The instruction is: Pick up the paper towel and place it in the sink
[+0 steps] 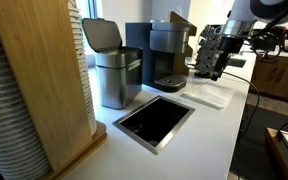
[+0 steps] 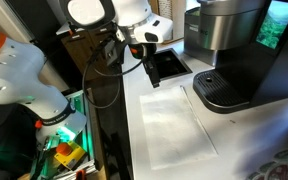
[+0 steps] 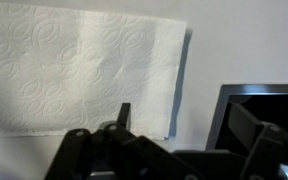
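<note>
The robot's gripper hovers high above the counter by the flat sheet's edge, so next it needs to move away from the sink and down onto the paper towel's sink-side part (image 2: 167, 117) (image 3: 127, 80).
The paper towel (image 3: 79, 70) lies flat on the white countertop, an embossed white sheet; it shows in both exterior views (image 1: 212, 96) (image 2: 174, 125), beside the coffee machine. The sink (image 1: 175, 131) is a dark glossy basin with a thin steel rim; its corner shows in the wrist view (image 3: 269, 105) and it is partly behind the arm in an exterior view (image 2: 174, 62). My gripper (image 3: 184, 125) is open and empty. It hovers above the counter strip between the towel's edge and the sink, clear of both (image 1: 214, 70) (image 2: 152, 72).
A grey lidded trash bin (image 1: 114, 65) and a black coffee machine (image 1: 166, 52) (image 2: 234, 55) stand at the back of the counter. A wooden panel (image 1: 39, 80) and stacked white items (image 1: 4, 120) close one side. The counter's front edge (image 2: 132, 130) drops to the floor.
</note>
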Controlling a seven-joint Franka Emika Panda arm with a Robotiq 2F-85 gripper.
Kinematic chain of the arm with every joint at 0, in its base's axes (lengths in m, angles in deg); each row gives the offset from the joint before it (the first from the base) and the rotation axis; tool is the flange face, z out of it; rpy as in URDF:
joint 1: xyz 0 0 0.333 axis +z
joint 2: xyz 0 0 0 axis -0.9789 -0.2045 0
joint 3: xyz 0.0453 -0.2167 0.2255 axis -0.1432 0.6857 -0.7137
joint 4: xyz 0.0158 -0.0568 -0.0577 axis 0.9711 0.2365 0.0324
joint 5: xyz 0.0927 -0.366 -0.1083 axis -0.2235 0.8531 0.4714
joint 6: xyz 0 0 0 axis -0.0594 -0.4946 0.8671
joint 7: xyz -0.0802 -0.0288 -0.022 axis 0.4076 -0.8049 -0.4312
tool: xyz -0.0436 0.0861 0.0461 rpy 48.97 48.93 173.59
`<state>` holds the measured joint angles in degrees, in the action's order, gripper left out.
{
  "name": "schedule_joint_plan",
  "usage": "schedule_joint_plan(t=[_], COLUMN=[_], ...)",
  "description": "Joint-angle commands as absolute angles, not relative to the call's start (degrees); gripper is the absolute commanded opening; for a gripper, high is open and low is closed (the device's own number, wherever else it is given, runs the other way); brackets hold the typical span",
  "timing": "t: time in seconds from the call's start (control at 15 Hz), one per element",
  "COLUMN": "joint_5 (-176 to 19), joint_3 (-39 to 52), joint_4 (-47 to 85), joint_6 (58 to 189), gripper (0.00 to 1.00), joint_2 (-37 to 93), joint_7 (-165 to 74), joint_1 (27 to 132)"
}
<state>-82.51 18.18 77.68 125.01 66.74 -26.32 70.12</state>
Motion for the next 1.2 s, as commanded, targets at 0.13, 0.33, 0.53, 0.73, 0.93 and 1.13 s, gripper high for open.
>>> schedule_joint_plan(t=[0.13,0.33,0.53,0.73,0.93,1.13], joint_5=[-82.9,-82.9,-83.0,-80.9,-81.8,-82.0], joint_3=[18.3,18.3,18.6,18.0,19.1,19.7], joint_4=[79.7,78.9,79.1,78.7,78.4,78.2], joint_6=[131.5,130.0,130.3,131.8,135.2,141.4], gripper=[1.00,1.00,1.00,1.00,1.00,1.00], joint_2=[61.8,61.5,60.2,58.5,56.1,52.7], joint_7=[-28.6,-27.7,-27.7,-31.0,-31.0,-30.1], joint_1=[67.6,67.2,66.6,65.2,64.4,63.8])
